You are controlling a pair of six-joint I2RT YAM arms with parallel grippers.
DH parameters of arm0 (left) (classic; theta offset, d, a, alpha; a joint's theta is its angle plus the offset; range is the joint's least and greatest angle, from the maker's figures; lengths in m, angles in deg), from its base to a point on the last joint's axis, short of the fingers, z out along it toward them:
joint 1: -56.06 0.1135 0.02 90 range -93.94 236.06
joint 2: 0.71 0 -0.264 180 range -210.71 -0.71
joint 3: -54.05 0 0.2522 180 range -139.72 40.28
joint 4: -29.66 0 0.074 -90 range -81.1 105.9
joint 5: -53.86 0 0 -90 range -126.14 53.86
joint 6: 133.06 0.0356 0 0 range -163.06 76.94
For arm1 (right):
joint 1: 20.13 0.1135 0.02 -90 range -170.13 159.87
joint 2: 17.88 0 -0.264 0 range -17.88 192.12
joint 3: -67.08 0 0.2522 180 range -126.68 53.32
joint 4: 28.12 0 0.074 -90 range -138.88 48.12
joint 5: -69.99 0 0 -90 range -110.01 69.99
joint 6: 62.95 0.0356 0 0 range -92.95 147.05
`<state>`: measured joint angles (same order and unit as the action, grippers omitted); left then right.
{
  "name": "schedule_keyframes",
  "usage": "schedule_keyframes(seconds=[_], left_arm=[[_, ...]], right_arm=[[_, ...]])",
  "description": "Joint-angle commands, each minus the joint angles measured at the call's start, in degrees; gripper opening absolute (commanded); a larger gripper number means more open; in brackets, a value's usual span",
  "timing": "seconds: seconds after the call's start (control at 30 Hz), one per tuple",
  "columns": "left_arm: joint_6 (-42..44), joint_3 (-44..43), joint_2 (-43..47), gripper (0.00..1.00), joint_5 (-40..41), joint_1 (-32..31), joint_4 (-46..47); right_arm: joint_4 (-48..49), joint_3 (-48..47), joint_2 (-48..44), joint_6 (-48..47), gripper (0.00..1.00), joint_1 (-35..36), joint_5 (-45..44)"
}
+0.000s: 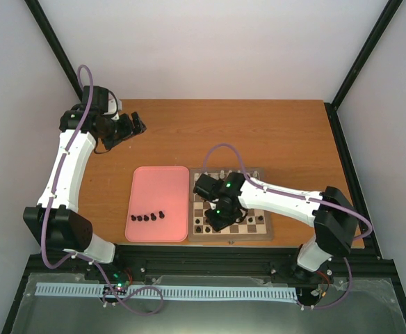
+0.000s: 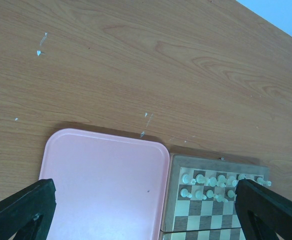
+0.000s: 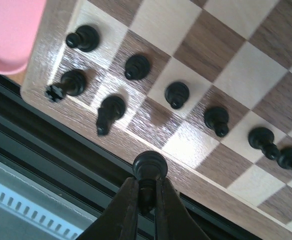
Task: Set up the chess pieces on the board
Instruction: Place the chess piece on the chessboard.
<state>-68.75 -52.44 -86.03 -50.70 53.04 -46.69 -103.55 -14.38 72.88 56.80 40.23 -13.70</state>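
Observation:
The black chess piece should next go down in my right gripper onto the empty dark square (image 3: 156, 121) beside the knight and be released there, because that gap in the near row is below the gripper.
My right gripper (image 3: 147, 184) is shut on a black chess piece (image 3: 150, 167), holding it by the stem with its round base pointing at the board's near border (image 3: 221, 192). Several black chess pieces (image 3: 137, 66) stand upright in the two near rows at the board's left corner. In the top view the right gripper (image 1: 215, 220) hovers over the near left part of the board (image 1: 258, 223). Several more black pieces (image 1: 147, 217) lie in the pink tray (image 1: 158, 188). My left gripper (image 1: 133, 124) is open and empty, far back left, with its fingers (image 2: 21, 210) wide apart.
White pieces (image 2: 213, 182) fill the far rows of the board (image 2: 206, 220). The pink tray (image 2: 106, 185) lies directly left of the board. A black metal rail (image 3: 61, 150) runs just past the board's near border. Bare wooden table (image 1: 258, 132) stretches behind.

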Motion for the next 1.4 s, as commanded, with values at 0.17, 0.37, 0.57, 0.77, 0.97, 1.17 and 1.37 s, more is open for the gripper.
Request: schedule_keyframes(seconds=[0.17,0.37,0.57,0.77,0.97,1.17,1.37], left_arm=[[0.8,-0.1,0.5,1.0,-0.3,-0.3,0.8],[0.7,0.4,0.9,1.0,-0.2,-0.3,1.0],[0.6,-0.1,0.7,1.0,-0.4,-0.3,0.9],[0.7,-0.1,0.7,1.0,-0.3,-0.3,0.8],[0.7,-0.3,0.7,1.0,-0.2,-0.3,0.7],[0.7,-0.3,0.6,1.0,-0.1,-0.3,0.7],[0.7,-0.4,0.5,1.0,-0.2,-0.3,0.7]], right_arm=[[1.3,-4.3,5.6,0.5,0.03,2.0,-0.9],[1.3,-3.6,5.7,1.1,0.03,2.1,-1.3],[2.4,-2.6,5.8,1.0,0.03,2.1,-1.3],[3.0,-1.8,6.6,1.0,0.03,2.1,-1.7],[3.4,-1.6,7.1,0.6,0.03,2.1,-2.3],[3.6,-1.2,7.4,0.5,0.03,2.2,-2.3],[3.7,-1.1,7.9,0.4,0.05,2.1,-2.5]])
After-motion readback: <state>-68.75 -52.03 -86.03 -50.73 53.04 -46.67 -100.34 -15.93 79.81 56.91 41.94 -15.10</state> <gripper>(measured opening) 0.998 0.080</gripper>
